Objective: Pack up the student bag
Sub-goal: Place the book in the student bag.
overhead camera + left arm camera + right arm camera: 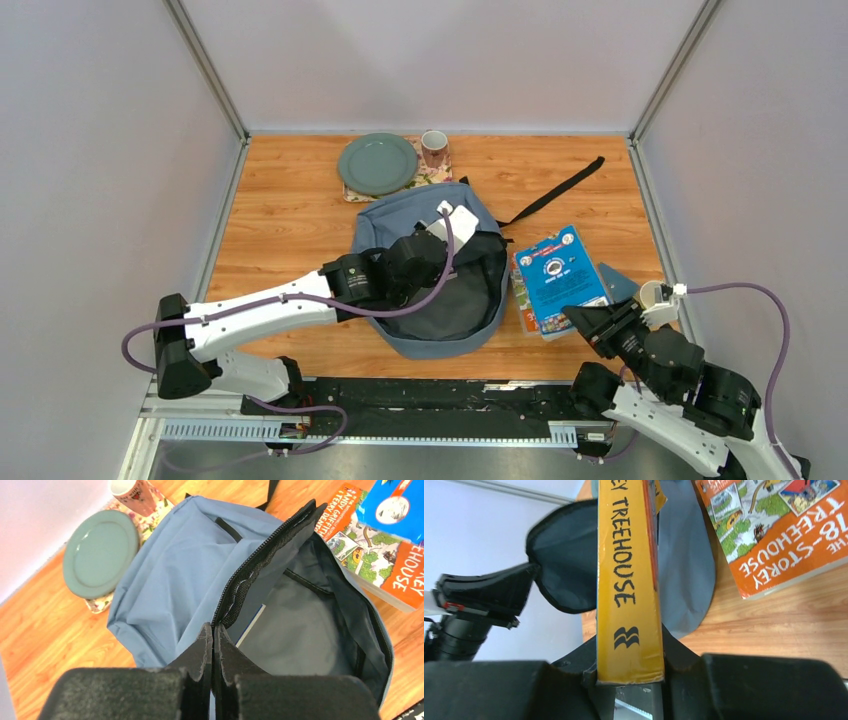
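Note:
Next, the right gripper carries the book over to the left in the top view, lowers it into the bag's open grey lining and releases it.
The student bag [405, 215], grey-blue, lies in the middle of the table with its main compartment unzipped. My left gripper [457, 237] is shut on the bag's black zip edge [260, 560] and holds the flap up over the grey lining [300, 635]. A dark flat item with a white edge [251, 625] shows inside. My right gripper [600, 325] is shut on a book with a blue cover [560, 270] and a yellow spine [629, 580], raised to the right of the bag. A second, orange book [774, 535] lies flat on the table below it.
A green plate [377, 163] on a floral mat and a mug [434, 147] stand behind the bag. A black strap [560, 190] trails to the back right. Side walls rise along both table edges.

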Tool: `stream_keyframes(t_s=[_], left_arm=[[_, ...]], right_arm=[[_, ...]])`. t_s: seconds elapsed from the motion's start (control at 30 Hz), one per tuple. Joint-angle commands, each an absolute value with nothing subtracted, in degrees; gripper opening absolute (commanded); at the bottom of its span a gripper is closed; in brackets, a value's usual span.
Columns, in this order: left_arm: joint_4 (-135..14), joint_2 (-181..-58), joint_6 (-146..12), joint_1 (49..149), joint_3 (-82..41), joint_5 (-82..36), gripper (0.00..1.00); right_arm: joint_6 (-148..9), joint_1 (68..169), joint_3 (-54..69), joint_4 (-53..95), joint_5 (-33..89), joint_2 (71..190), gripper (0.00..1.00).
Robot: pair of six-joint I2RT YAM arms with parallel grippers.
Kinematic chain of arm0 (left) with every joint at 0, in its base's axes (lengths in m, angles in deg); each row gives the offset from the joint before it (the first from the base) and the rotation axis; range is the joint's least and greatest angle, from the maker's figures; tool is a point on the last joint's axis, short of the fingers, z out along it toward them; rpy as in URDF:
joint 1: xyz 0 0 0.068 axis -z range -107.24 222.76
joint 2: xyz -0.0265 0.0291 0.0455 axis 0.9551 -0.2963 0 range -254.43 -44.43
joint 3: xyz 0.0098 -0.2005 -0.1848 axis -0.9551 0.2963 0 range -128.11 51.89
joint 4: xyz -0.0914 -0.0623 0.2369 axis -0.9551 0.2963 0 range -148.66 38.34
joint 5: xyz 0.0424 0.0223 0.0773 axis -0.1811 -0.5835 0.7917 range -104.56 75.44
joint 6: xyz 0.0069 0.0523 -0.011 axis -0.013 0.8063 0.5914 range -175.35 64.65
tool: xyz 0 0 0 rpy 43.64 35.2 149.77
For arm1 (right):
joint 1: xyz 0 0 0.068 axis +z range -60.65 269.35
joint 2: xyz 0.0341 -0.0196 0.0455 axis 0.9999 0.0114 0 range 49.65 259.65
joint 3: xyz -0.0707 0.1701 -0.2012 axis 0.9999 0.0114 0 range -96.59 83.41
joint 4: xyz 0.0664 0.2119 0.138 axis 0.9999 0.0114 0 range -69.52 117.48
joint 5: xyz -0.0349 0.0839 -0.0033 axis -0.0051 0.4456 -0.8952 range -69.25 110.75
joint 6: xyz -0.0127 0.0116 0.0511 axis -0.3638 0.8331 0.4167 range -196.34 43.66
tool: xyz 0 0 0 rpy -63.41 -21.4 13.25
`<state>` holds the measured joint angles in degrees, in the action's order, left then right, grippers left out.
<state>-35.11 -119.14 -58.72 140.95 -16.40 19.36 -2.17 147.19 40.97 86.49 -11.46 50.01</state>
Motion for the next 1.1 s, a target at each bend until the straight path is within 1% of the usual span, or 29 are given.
stream_keyframes(t_s=[0.0, 0.2, 0.37, 0.57, 0.6, 0.63, 0.7, 0.73, 0.8, 0.9, 1.07], left_arm=[[-40.46, -119.56, -52.63, 144.29, -20.35, 28.75, 0.0], [-47.31, -123.52, -42.26, 148.08, -24.83, 40.27, 0.0], [-53.99, -124.58, -34.79, 149.22, -25.54, 43.28, 0.0], [-58.4, -124.23, -31.27, 150.8, -24.75, 44.59, 0.0], [-60.22, -123.97, -30.57, 151.24, -24.22, 45.03, 0.0], [-60.94, -123.53, -30.3, 151.68, -23.96, 45.21, 0.0], [-61.82, -123.09, -29.95, 152.04, -23.26, 45.03, 0.0], [-61.82, -122.91, -29.86, 152.21, -23.08, 45.3, 0.0], [-61.48, -123.09, -29.86, 152.39, -22.81, 45.56, 0.0], [-60.77, -122.65, -30.91, 152.48, -22.29, 46.35, 0.0], [-57.45, -121.86, -35.03, 152.57, -21.76, 45.03, 0.0]], right_arm=[[1.0, 147.27, 41.04, 82.88, -7.21, 47.27, 0.0], [3.11, 147.27, 42.72, 82.18, -2.29, 46.75, 0.0], [5.13, 147.27, 43.85, 79.11, 4.12, 46.66, 0.0], [10.31, 147.27, 52.81, 65.84, 10.54, 47.45, 0.0], [12.58, 147.27, 57.61, 58.69, 11.51, 47.72, 0.0], [13.04, 147.27, 59.14, 52.62, 12.56, 48.41, 0.0], [14.44, 147.27, 63.27, 46.43, 13.89, 49.3, 0.0], [14.45, 147.27, 63.98, 41.27, 14.94, 52.78, 0.0], [13.23, 147.18, 63.64, 39.2, 16.09, 55.44, 0.0], [12.6, 147.27, 61.35, 40.69, 15.74, 60.36, 0.0], [14.18, 147.27, 63.19, 32.09, 13.29, 67.03, 0.0]])
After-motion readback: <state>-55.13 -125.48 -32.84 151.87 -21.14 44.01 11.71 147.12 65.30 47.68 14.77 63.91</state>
